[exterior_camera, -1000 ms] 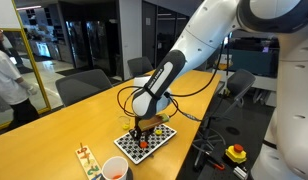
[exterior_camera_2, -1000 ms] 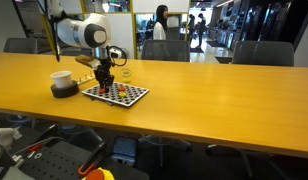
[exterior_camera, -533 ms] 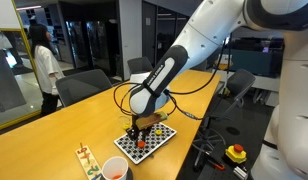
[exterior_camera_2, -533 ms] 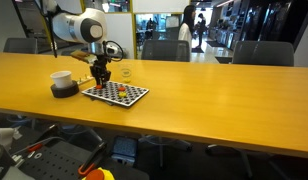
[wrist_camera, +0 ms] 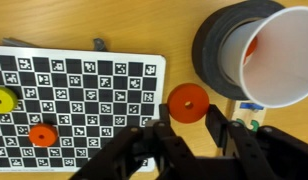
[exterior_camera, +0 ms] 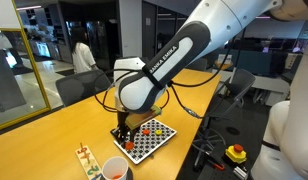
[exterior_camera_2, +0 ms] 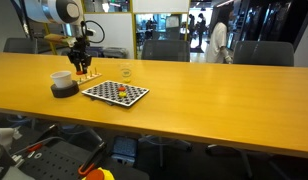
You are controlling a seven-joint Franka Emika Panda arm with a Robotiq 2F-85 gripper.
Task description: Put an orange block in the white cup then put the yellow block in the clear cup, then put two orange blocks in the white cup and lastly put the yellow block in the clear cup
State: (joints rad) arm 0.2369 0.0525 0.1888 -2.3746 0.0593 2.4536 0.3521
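Note:
The orange block in my gripper is above bare table and will move next over the white cup's opening (exterior_camera: 115, 167) (wrist_camera: 278, 56), to its right in the wrist view. My gripper will release it there.
In the wrist view my gripper (wrist_camera: 187, 118) is shut on an orange block (wrist_camera: 186, 102), a flat round disc with a centre hole. It is held over the bare table between the checkered board (wrist_camera: 84, 85) and the white cup (wrist_camera: 279, 55). The cup sits inside a black ring (wrist_camera: 207, 50). Another orange block (wrist_camera: 42, 136) and the yellow block (wrist_camera: 3, 100) lie on the board. In both exterior views the gripper (exterior_camera_2: 84, 68) (exterior_camera: 121, 133) hangs between the board (exterior_camera_2: 115, 93) and the white cup (exterior_camera_2: 61, 79). The clear cup (exterior_camera_2: 125, 72) stands behind the board.
A small wooden toy (exterior_camera: 87, 157) lies beside the white cup (exterior_camera: 114, 168) near the table's edge. Black office chairs (exterior_camera_2: 259, 52) stand along the far side of the long wooden table (exterior_camera_2: 214, 95). People walk in the background.
The gripper has left the board and moved toward the white cup, carrying an orange block. The arm has swung with it.

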